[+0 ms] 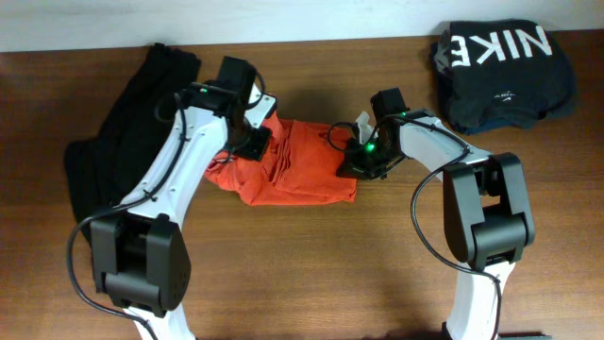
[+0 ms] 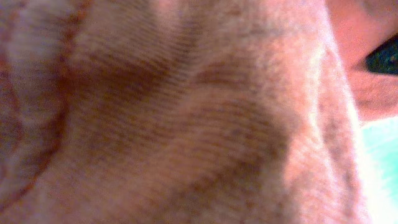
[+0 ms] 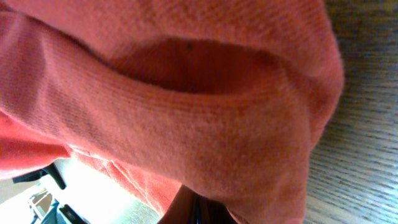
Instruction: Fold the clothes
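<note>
The cloth goes toward the right in the overhead view with my left gripper next, over the T-shirt's middle (image 1: 304, 155), and is released, as its end juts toward the black garment (image 1: 123, 127).
The orange-red T-shirt (image 1: 300, 168) lies bunched and creased in the middle of the table, lettering hidden. My left gripper (image 1: 255, 142) sits at its upper left edge, shut on the cloth. My right gripper (image 1: 357, 162) is at its right edge, also shut on it. In the left wrist view the T-shirt's knit fabric (image 2: 186, 112) and a stitched hem fill most of the frame, hiding the fingers, with bright table and a dark object showing at the right edge. Draped over the dark shut fingers (image 3: 199, 213) in the right wrist view is the T-shirt (image 3: 186, 118). A long black garment (image 1: 123, 127) lies spread at the far left.
A folded dark shirt with white NIKE lettering (image 1: 505, 68) rests at the back right corner. The wooden table (image 1: 311, 274) shows bare in front of the T-shirt and between the arm bases; its grain also shows beside the cloth (image 3: 367, 155).
</note>
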